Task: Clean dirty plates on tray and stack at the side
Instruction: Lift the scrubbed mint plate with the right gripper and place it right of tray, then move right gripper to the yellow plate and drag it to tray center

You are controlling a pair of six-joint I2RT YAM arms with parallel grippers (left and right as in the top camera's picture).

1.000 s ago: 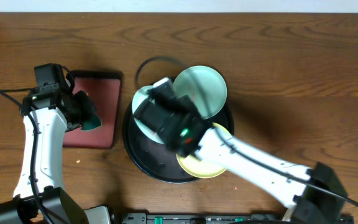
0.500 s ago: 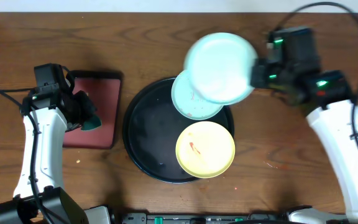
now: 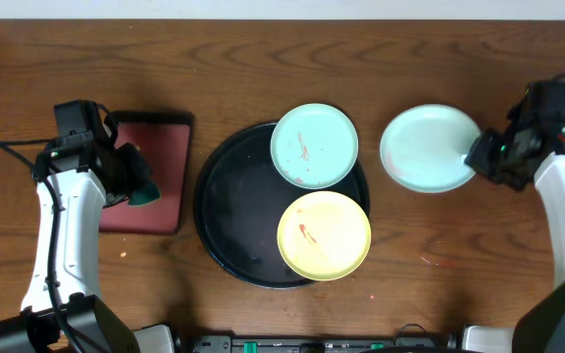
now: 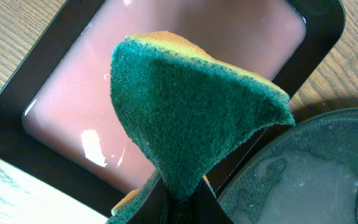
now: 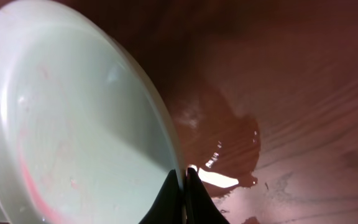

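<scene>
The clear wood beside the black tray is below my right gripper, so next I will lower the plate there, moving slightly back, and let go of its rim.
The black round tray holds a mint-green plate with red smears at its back right and a yellow plate with a red smear at its front right. My right gripper is shut on the rim of a second mint-green plate over the wood tabletop right of the tray; in the right wrist view the fingers pinch its edge. My left gripper is shut on a green sponge over the red tray.
The rectangular red tray with wet liquid stands left of the black tray. The black tray's rim shows in the left wrist view. A wet patch glistens on the wood beside the held plate.
My right arm has carried the mint-green plate from above the tray rightward and down to the tabletop at the side. The left arm has not moved.
</scene>
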